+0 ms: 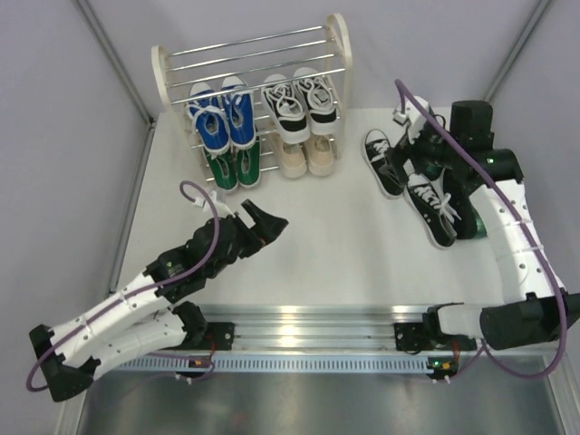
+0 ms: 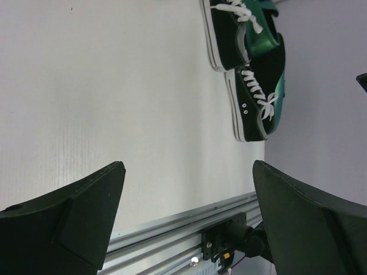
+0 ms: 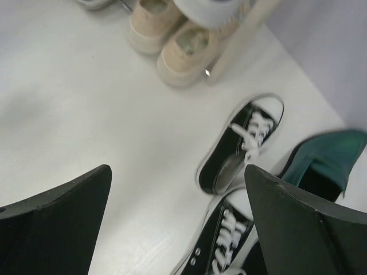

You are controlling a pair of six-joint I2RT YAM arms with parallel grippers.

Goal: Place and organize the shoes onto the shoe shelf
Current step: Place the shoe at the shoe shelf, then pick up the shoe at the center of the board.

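Observation:
My right gripper should go down next onto the edge of the far sneaker's open collar below it, by the dark green shoes, where one finger fits inside.
The shoe shelf (image 1: pixel 337 54) stands at the back and holds blue shoes (image 1: pixel 222 122) and black-with-white shoes (image 1: pixel 299 107) on a middle tier, with green shoes (image 1: pixel 234 168) and beige shoes (image 1: pixel 306 156) below. Two black-with-white sneakers (image 1: pixel 382 161) (image 1: pixel 431 210) lie on the table to the right, next to dark green dress shoes (image 3: pixel 324 160). My right gripper (image 3: pixel 178 172) hovers open and empty above these sneakers (image 3: pixel 241 143). Left of centre, my left gripper (image 1: pixel 260 223) is also open and empty over bare table, pointing towards the same sneakers (image 2: pixel 252 97).
The shelf's top rods (image 1: pixel 254 50) carry nothing. Grey walls enclose the white table (image 1: pixel 317 236) on the left, back and right. An aluminium rail (image 1: pixel 299 331) with both arm bases runs along the near edge. A purple cable (image 1: pixel 204 204) loops off the left wrist.

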